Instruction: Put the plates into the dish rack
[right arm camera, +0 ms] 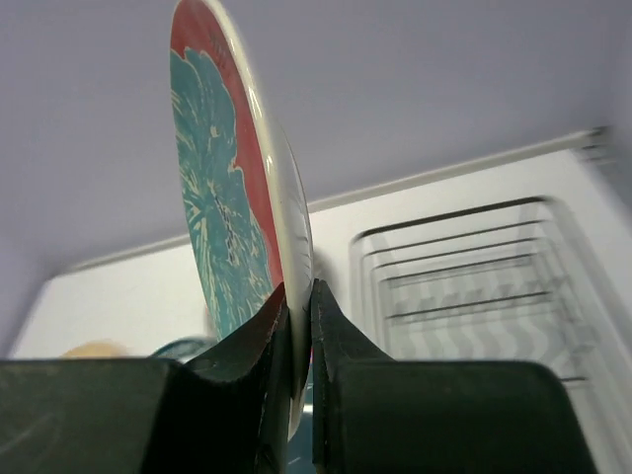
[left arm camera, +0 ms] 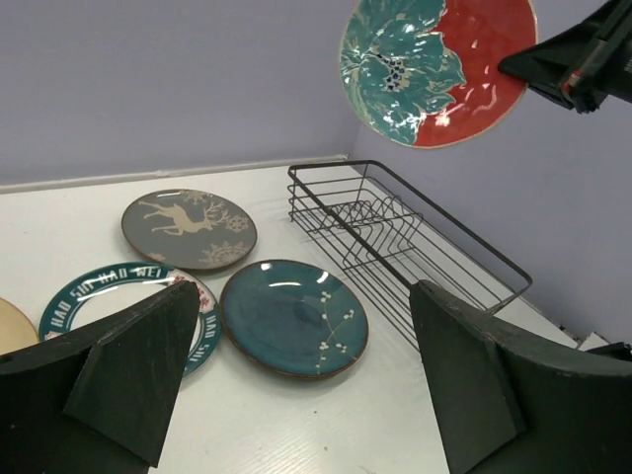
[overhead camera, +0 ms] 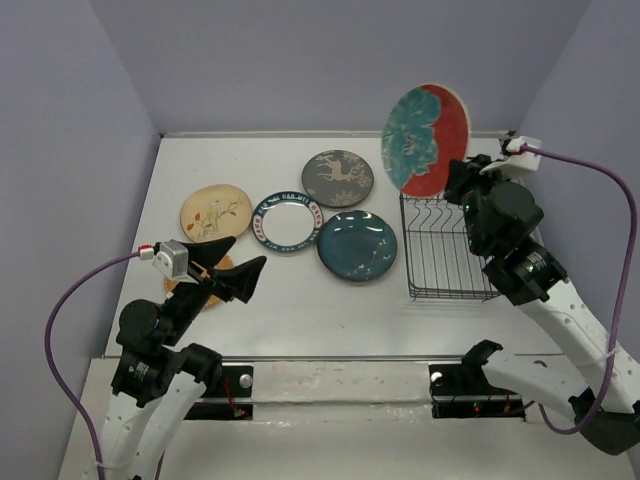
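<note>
The right gripper shifts the red plate sideways and down to release it next, as the rack's side (right arm camera: 555, 294) lies below the gripper, to its right in the wrist view.
My right gripper (overhead camera: 458, 178) is shut on the rim of the red plate with teal flowers (overhead camera: 425, 139), holding it upright in the air above the far left end of the black wire dish rack (overhead camera: 450, 245). The wrist view shows the pads pinching its edge (right arm camera: 299, 326). My left gripper (overhead camera: 225, 272) is open and empty, above the orange plate (overhead camera: 190, 275), which it mostly hides. On the table lie the cream branch plate (overhead camera: 215, 212), the white teal-rimmed plate (overhead camera: 287, 221), the grey deer plate (overhead camera: 338, 178) and the teal-blue plate (overhead camera: 357, 245).
Purple walls close the table (overhead camera: 300, 320) on the left, back and right. The rack stands against the right wall, and no plate shows in it in the left wrist view (left arm camera: 395, 237). A metal rail (overhead camera: 340, 362) runs along the near edge by the arm bases.
</note>
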Motion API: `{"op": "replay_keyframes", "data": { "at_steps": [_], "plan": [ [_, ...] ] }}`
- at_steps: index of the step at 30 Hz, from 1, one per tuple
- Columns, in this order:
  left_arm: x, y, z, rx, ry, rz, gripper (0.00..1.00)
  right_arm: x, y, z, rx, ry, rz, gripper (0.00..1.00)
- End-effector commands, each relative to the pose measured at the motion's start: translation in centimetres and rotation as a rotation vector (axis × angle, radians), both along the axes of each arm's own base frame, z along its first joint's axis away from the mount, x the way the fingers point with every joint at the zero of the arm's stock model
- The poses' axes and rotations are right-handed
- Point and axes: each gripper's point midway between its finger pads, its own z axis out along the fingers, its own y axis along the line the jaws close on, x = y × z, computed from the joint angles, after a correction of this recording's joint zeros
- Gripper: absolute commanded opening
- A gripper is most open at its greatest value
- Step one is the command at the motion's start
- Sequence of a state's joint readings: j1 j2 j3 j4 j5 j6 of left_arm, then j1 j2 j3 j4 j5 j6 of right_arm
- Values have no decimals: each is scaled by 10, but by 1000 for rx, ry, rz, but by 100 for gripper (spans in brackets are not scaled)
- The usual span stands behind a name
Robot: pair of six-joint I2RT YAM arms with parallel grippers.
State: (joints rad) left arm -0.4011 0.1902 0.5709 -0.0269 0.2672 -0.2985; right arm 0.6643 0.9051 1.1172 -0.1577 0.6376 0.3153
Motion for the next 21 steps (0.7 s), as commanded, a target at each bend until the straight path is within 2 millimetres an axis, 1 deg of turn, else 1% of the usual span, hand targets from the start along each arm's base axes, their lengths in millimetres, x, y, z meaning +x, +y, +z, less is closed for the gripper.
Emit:
{"op": "replay_keyframes", "data": {
  "at_steps": [1, 2, 3, 4, 5, 6, 7, 9, 10, 12, 13, 14, 15, 16, 17, 18, 21],
  "plan": [
    [-15, 0, 21, -43, -78, -29, 99, 0, -103, 64, -145, -89, -427, 7],
    [-17, -1, 22, -43, -82, -35, 99, 4, -126, 69, -162, -87, -501, 7],
    [-19, -2, 23, -45, -87, -45, 99, 12, -134, 70, -197, -78, -527, 7],
    [-23, -1, 25, -52, -98, -50, 99, 15, -141, 82, -234, -100, -530, 7],
    [-27, -2, 27, -57, -108, -65, 99, 19, -149, 86, -251, -101, -553, 7],
    [-29, -2, 28, -61, -111, -70, 99, 22, -171, 88, -272, -94, -611, 7],
    [-32, -2, 30, -68, -118, -76, 99, 36, -170, 89, -316, -91, -575, 7],
    [-36, -2, 31, -73, -125, -85, 99, 49, -180, 87, -364, -78, -586, 7],
    [-38, -1, 32, -77, -133, -87, 99, 60, -190, 81, -405, -50, -596, 7],
    [-42, -2, 34, -87, -140, -101, 99, 71, -193, 71, -452, -31, -560, 7],
    [-45, 0, 37, -94, -150, -100, 99, 77, -198, 65, -483, -9, -554, 7],
    [-46, 1, 38, -98, -157, -101, 99, 78, -201, 62, -495, -2, -554, 7],
    [-48, 1, 39, -102, -160, -105, 99, 84, -198, 52, -518, 7, -504, 7],
    [-49, 2, 41, -107, -166, -104, 99, 83, -205, 47, -524, 20, -510, 7],
    [-50, 3, 41, -109, -167, -104, 99, 84, -207, 40, -529, 36, -507, 7],
    [-49, 2, 37, -99, -148, -105, 99, 83, -209, 35, -533, 46, -505, 7],
    [-49, 0, 35, -96, -139, -111, 99, 85, -209, 24, -534, 59, -470, 7]
  ]
}}
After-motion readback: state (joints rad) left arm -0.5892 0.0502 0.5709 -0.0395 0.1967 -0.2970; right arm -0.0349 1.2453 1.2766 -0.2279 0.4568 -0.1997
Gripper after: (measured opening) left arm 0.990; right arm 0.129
